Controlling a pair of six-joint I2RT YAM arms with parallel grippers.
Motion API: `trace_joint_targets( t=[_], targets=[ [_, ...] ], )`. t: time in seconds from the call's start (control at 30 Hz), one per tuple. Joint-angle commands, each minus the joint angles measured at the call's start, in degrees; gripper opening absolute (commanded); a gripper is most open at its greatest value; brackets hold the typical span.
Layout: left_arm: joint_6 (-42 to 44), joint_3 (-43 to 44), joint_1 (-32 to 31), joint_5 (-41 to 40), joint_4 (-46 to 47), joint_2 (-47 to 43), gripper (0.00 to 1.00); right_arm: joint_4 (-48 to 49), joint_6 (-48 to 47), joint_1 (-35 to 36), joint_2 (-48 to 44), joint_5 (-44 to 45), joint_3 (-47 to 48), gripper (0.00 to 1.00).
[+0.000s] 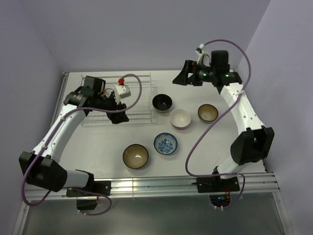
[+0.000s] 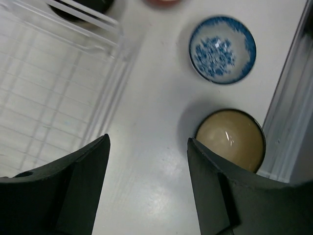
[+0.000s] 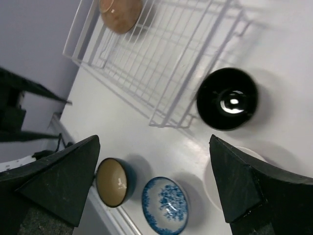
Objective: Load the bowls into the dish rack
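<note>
The bowl's opposite side is close to the aluminium bar, so my left gripper needs to go back and down next, from the rack (image 1: 138,99) onto the front tan bowl's rack-side rim (image 1: 129,146).
The wire dish rack (image 1: 138,99) stands at the back left of the table. One tan bowl (image 3: 121,13) lies in its far corner. Five bowls sit on the table to the right and in front of the rack: black (image 1: 162,102), white inside (image 1: 180,118), tan (image 1: 208,113), blue-and-white (image 1: 166,143) and a second tan one (image 1: 135,156). My left gripper (image 1: 119,117) hovers over the rack's front edge, open and empty (image 2: 147,142). My right gripper (image 1: 181,78) hangs high at the back, open and empty (image 3: 154,142), looking down on the black bowl (image 3: 227,98).
An aluminium rail (image 1: 186,183) runs along the near table edge, close to the front tan bowl (image 2: 231,139). Purple walls close in on the left, back and right. A purple cable (image 1: 195,147) loops from the right arm over the table.
</note>
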Motion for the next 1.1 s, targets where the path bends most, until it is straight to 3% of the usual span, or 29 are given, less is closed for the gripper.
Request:
trace_joint_targets(
  t=[0.0, 0.23, 0.5, 0.8, 1.07],
  targets=[
    [9.21, -4.05, -3.83, -4.19, -3.96, -3.85, 0.7, -4.02, -6.23, -4.8, -6.64, 1.34, -1.57, 1.0],
    [13.35, -11.69, -14.9, -12.63, -3.96, -2.19, 0.71, -5.26, -12.74, -7.8, -17.11, 11.25, -5.69, 1.0],
    [13.79, -18.12, -17.82, -17.3, 5.97, 0.79, 0.72, -1.74, -12.12, -9.47, -28.01, 14.45, -14.93, 1.0],
    [15.81, -18.39, -19.66, -16.07, 5.98, 7.73, 0.7, -6.39, -11.34, -9.47, -26.53, 13.48, -14.4, 1.0],
    [15.12, -20.76, -19.93, -15.01, 7.2, 7.57, 0.69, -7.45, -10.63, -11.49, -24.51, 11.46, -14.67, 1.0]
  ],
)
